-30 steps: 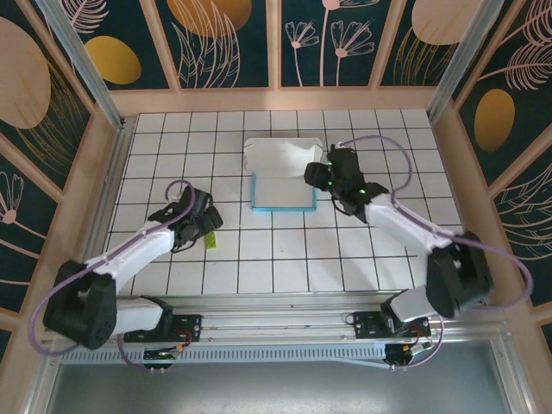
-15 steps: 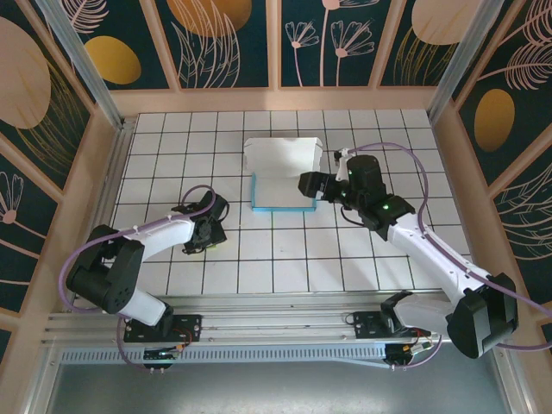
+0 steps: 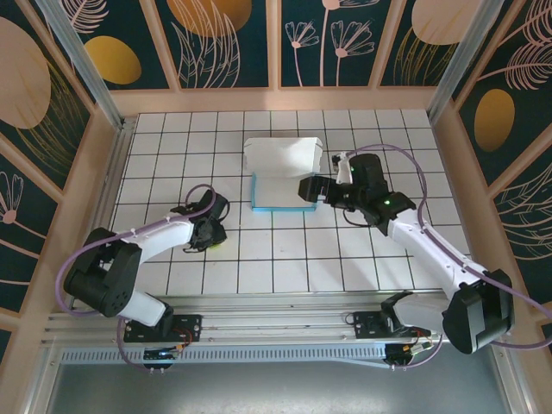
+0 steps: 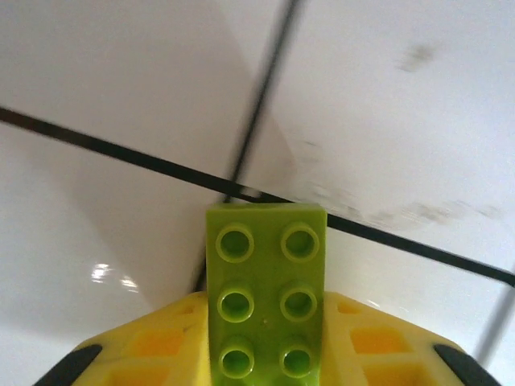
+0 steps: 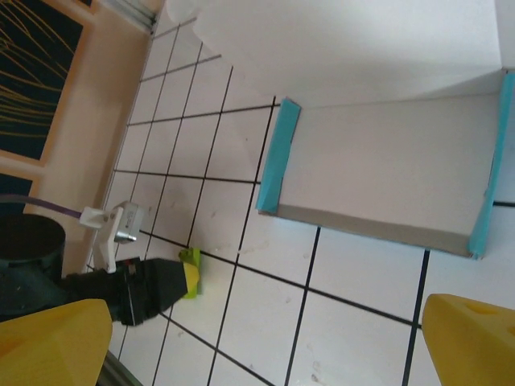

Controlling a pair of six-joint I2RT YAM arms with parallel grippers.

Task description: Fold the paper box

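Observation:
Next, my left gripper lifts and moves outward over the open box (image 3: 283, 179). It will then let the green brick drop onto the whitish-grey bottom of the box, because that bottom lies empty.
The paper box (image 3: 283, 179) lies open at mid-table, whitish-grey face up with cyan edges, its back flap (image 3: 283, 155) standing upright. The right wrist view shows the paper box (image 5: 378, 169) as a flat panel with cyan side strips. My right gripper (image 3: 309, 188) hovers open at the box's right edge; its yellow fingertips (image 5: 50, 336) stand wide apart with nothing between them. My left gripper (image 3: 210, 233) rests low on the tiles left of the box, shut on a lime-green studded brick (image 4: 267, 289). The brick (image 5: 191, 273) is also in the right wrist view.
White tiled table (image 3: 345, 259) with wooden-framed, patterned walls (image 3: 285, 99) at the back, left and right and a metal rail (image 3: 276, 310) at the near edge. Open tiles lie in front of the box and to its right.
The right gripper has swung from beside the upright flap down to the box's right front edge, turning to face left. The left gripper shifted slightly right, closing on the brick.

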